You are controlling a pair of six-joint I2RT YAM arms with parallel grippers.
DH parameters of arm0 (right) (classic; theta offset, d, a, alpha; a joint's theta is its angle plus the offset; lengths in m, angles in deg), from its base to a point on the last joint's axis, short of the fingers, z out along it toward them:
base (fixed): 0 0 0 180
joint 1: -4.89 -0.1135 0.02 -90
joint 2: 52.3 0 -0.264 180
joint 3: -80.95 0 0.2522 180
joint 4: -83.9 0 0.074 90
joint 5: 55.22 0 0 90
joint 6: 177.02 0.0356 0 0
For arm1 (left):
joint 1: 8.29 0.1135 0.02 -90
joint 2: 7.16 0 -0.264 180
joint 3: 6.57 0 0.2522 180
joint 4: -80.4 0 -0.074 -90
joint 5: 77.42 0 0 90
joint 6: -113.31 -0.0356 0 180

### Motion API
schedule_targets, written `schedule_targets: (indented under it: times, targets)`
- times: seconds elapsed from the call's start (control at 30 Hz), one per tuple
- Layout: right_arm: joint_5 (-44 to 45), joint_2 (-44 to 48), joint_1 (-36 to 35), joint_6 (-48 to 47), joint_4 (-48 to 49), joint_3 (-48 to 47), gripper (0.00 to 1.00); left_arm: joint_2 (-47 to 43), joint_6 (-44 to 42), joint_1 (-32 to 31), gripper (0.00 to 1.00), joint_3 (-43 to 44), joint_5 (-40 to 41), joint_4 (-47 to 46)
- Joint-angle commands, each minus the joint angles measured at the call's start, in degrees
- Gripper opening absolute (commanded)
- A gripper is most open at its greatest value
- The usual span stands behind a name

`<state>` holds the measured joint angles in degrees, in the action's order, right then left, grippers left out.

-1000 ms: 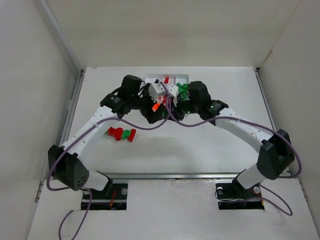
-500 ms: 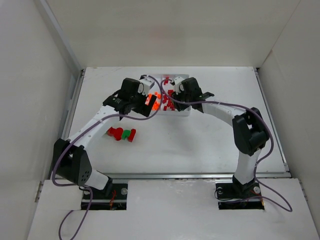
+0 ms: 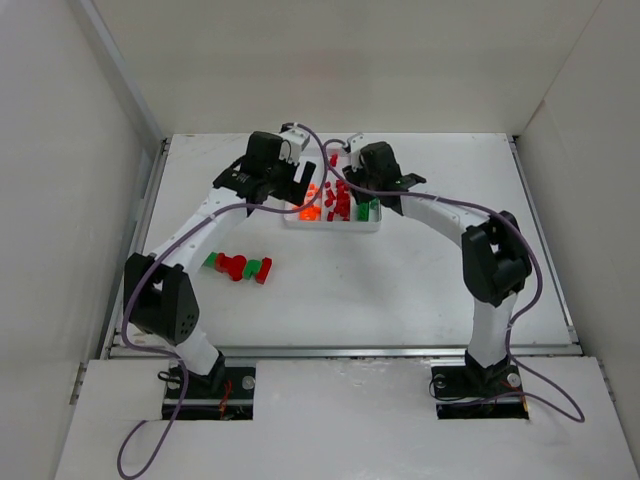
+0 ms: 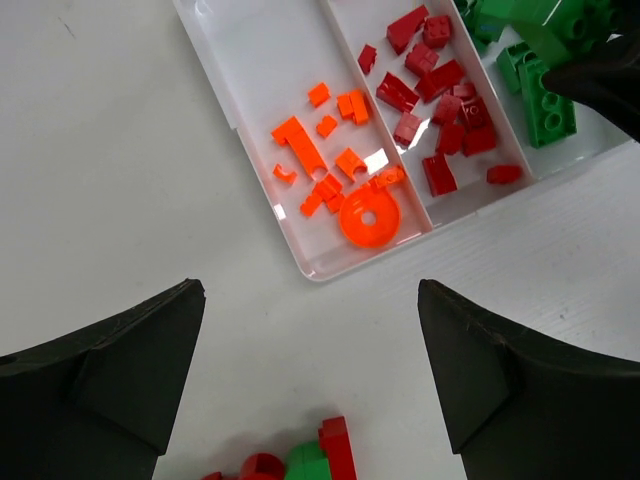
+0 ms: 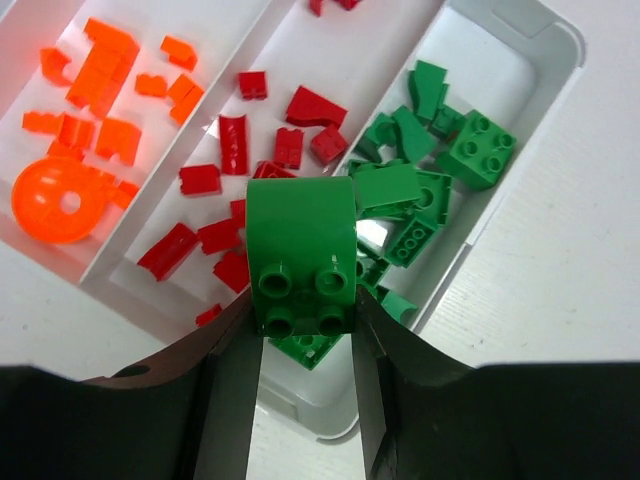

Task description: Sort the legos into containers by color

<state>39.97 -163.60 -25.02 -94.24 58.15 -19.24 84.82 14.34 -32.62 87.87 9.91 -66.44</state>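
Observation:
I will carry the green brick outward off the tray's red-green divider with my right gripper, then over the green section's far end [image 5: 487, 60], where the tray's bare bottom shows.
The white tray [image 3: 332, 227] has three compartments: orange legos [image 4: 335, 170] on the left, red legos [image 4: 435, 100] in the middle and green legos [image 4: 540, 100] on the right. My right gripper [image 5: 305, 315] is shut on a green arched brick [image 5: 300, 240], hanging over the tray's near end [image 5: 312, 420] about the red-green divider. My left gripper [image 4: 310, 300] hangs open and empty over the table just beside the tray's orange end. A small cluster of red and green legos [image 3: 240, 267] lies loose on the table left of the tray, partly in the left wrist view [image 4: 300, 462].
White enclosure walls stand close on the left, right and back. A metal rail [image 3: 140, 235] runs along the table's left edge. Purple cables loop over both arms. The right arm's elbow [image 3: 492, 260] stands tall right of the tray.
The left gripper has drawn back from over the tray toward its left side, and the orange piece seen by it earlier is still in the tray. The right arm has folded in, its elbow swinging up.

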Motion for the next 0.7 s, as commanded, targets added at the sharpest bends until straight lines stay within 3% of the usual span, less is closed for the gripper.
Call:
schedule_targets:
  times: [0.0, 0.23, 0.53, 0.67]
  targets:
    - [0.18, -0.93, 3.18, 3.6, 1.62, -3.39, 0.0, 0.48, 1.14, 0.43, 0.86, 2.81, 0.48, -1.82]
    - [-0.62, -6.46, 6.36, 5.03, 1.1, -10.41, 0.03, 1.0, 5.98, 0.43, 0.86, 0.26, 1.62, -2.35]
    - [-0.01, -16.83, 7.67, 5.03, -0.13, -25.51, 0.1, 1.0, 5.98, 2.1, 0.86, -2.55, 3.64, -2.87]
    - [1.05, -20.35, 8.2, 5.03, -1.28, -30.1, 0.2, 1.0, 5.98, 2.1, 0.86, -3.08, 3.64, -3.4]
